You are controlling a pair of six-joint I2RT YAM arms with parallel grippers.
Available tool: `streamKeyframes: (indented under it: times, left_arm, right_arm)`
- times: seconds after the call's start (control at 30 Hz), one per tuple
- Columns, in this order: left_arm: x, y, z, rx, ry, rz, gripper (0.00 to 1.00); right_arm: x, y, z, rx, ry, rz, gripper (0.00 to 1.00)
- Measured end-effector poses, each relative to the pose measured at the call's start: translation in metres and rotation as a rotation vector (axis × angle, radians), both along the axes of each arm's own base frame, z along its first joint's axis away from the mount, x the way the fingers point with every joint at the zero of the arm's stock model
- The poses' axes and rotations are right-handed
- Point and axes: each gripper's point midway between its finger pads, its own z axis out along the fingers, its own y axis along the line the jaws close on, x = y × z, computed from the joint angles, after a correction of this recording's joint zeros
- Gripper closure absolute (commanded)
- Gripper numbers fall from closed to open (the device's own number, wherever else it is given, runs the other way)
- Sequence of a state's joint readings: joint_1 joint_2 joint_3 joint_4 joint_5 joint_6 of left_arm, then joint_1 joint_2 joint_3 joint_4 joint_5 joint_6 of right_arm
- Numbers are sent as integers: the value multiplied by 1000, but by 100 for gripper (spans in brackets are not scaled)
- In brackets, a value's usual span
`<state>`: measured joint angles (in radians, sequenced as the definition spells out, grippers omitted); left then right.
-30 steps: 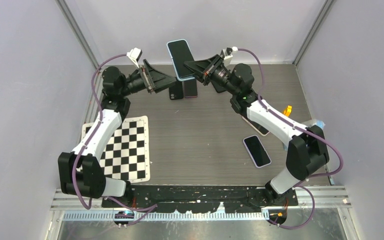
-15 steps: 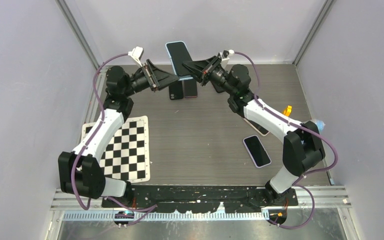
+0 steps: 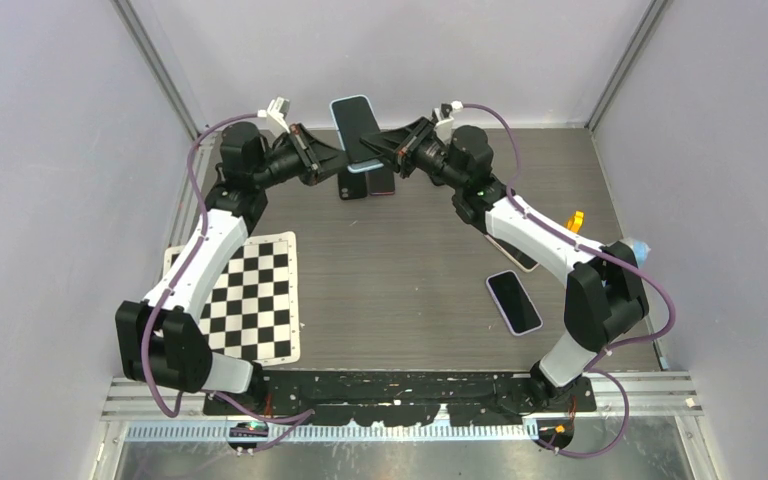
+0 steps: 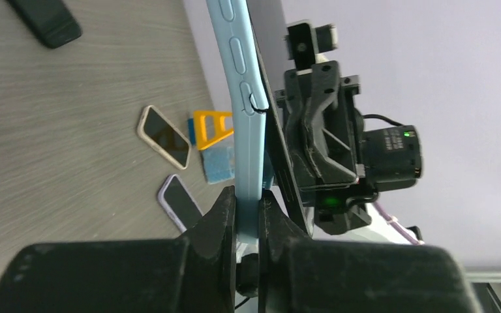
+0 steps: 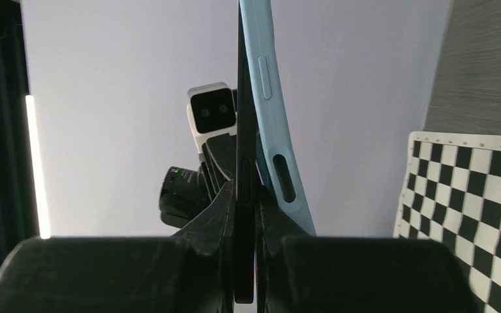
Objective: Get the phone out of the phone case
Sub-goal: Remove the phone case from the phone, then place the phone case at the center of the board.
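The right gripper brings the phone down to its left in the top view next and releases it beside the black phone case, as bare table shows below there.
A phone [image 3: 353, 122] with a dark screen, in a light blue phone case [image 3: 363, 166], hangs in the air over the back of the table between both grippers. My left gripper [image 3: 338, 158] is shut on the case's lower edge; in the left wrist view its jaws [image 4: 248, 195] pinch the blue case [image 4: 244, 117]. My right gripper [image 3: 376, 150] is shut on the phone itself; in the right wrist view the black phone edge [image 5: 244, 163] sits between the fingers [image 5: 246, 199]. There the blue case [image 5: 269, 98] leans away to the right of the phone.
An empty black phone case and a dark phone [image 3: 352, 183] [image 3: 383, 180] lie at the back under the held one. A lilac-cased phone [image 3: 513, 301] and a beige-cased phone [image 3: 516, 256] lie at the right. A checkerboard sheet [image 3: 250, 295] lies front left, and an orange piece [image 3: 575, 219] near the right edge.
My left gripper has moved in from the left and shut on the case's edge. The right gripper has carried the phone slightly left, still shut on it.
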<state>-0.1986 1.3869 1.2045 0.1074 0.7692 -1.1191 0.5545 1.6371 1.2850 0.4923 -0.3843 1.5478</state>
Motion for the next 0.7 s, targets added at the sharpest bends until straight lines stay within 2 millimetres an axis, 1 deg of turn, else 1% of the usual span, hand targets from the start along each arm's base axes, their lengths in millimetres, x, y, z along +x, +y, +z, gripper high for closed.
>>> streamKeyframes:
  times: [0.13, 0.2, 0.27, 0.33, 0.4, 0.47, 0.53, 0.6, 0.67, 0.7]
  left_arm:
    - [4, 9, -27, 94, 66, 34, 100]
    - [12, 24, -46, 181, 83, 81, 100]
    - [29, 50, -65, 287, 91, 178, 100]
    - [45, 86, -90, 412, 117, 282, 100]
    - [53, 112, -109, 507, 146, 344, 100]
    - [56, 125, -125, 571, 171, 358, 100]
    - [58, 134, -141, 627, 197, 345, 100]
    - [61, 143, -153, 668, 217, 333, 100]
    - [68, 150, -164, 696, 234, 315, 100]
    - [71, 154, -168, 705, 240, 311, 100]
  right_arm:
    - [-2, 4, -19, -102, 14, 14, 99]
    - [-6, 6, -21, -155, 1, 39, 99]
    - [-13, 9, -20, -190, -24, 82, 99]
    - [-20, 10, -20, -209, -43, 116, 99]
    - [-23, 10, -24, -225, -48, 135, 99]
    - [-24, 10, -28, -240, -49, 137, 99]
    - [-20, 10, -32, -254, -61, 123, 99]
    - [-10, 11, -38, -270, -83, 89, 99]
    - [4, 18, -51, -299, -109, 54, 99]
    - [14, 23, -61, -318, -111, 37, 99]
